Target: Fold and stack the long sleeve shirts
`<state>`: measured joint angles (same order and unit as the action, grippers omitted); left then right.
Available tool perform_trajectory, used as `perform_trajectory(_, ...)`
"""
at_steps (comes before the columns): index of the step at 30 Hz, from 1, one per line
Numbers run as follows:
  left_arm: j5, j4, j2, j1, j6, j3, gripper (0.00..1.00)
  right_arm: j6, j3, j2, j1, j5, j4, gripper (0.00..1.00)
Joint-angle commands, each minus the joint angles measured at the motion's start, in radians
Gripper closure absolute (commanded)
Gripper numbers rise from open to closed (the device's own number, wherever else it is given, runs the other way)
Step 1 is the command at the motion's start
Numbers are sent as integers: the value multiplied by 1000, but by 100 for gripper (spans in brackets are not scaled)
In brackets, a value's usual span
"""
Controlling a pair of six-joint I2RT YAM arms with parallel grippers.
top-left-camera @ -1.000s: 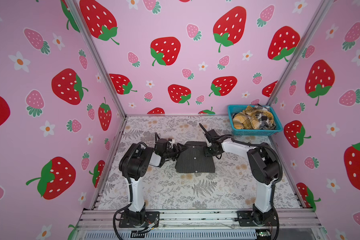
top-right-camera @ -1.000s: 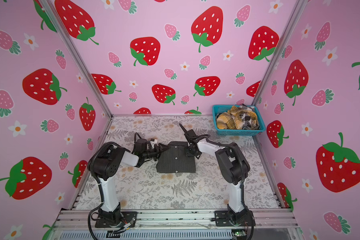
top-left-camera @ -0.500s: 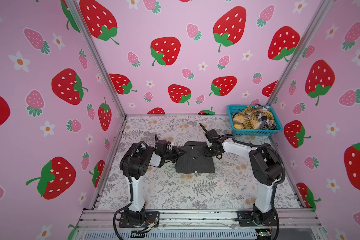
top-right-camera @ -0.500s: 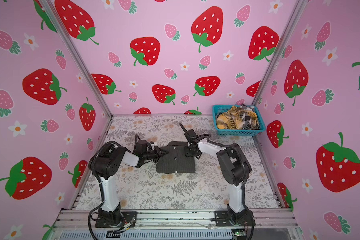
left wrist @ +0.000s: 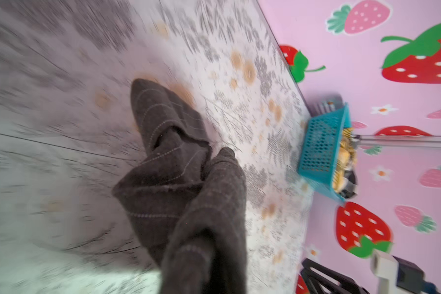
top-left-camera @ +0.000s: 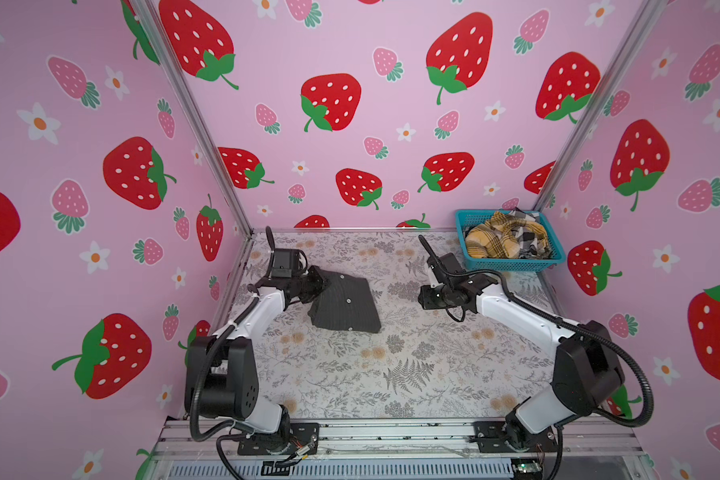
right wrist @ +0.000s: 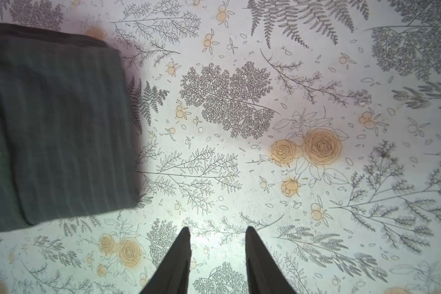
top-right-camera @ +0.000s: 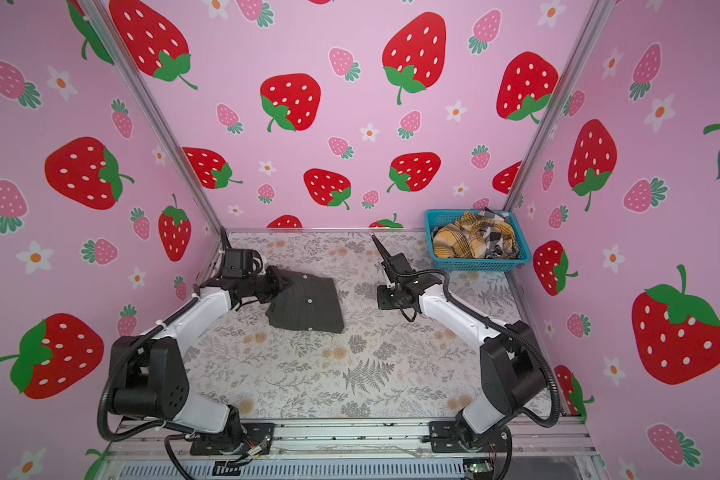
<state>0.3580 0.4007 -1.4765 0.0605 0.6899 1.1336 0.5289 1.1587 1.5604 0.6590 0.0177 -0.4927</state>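
Observation:
The robot should next swing the shirt in its left gripper toward the side, then back with a turn, to let go of it on the bare front of the floral table.
A dark charcoal pinstriped long sleeve shirt (top-left-camera: 346,303) (top-right-camera: 306,305) lies folded on the floral table, left of centre. My left gripper (top-left-camera: 323,284) (top-right-camera: 281,286) is shut on its left edge. In the left wrist view the bunched cloth (left wrist: 173,165) covers the fingers. My right gripper (top-left-camera: 422,299) (top-right-camera: 385,299) (right wrist: 217,229) hangs open over bare table to the right of the shirt (right wrist: 61,127), holding nothing. A mustard-yellow plaid shirt (top-left-camera: 491,241) (top-right-camera: 458,239) and a black-white check shirt (top-left-camera: 531,237) (top-right-camera: 495,237) lie crumpled in the basket.
The teal mesh basket (top-left-camera: 512,264) (top-right-camera: 479,264) (left wrist: 321,150) stands in the back right corner against the pink strawberry walls. Floral table surface shows between the shirt and the right gripper and along the front.
The left gripper has shut on the shirt's edge and drawn it leftward. The shirt's right edge has slid away from the right gripper, whose jaws have widened a little.

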Motion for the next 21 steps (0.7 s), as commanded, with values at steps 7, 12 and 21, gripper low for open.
perform_trajectory(7, -883, 829, 55, 85, -355, 370, 100, 52, -126, -107, -4, 32, 93, 63)
perform_trajectory(12, -1002, 873, -48, 208, -227, 267, 100, 64, -233, -187, -61, 81, 156, 64)
perform_trajectory(21, -750, 804, -323, 698, 185, 388, 22, 28, -398, -365, -201, 112, 131, 49)
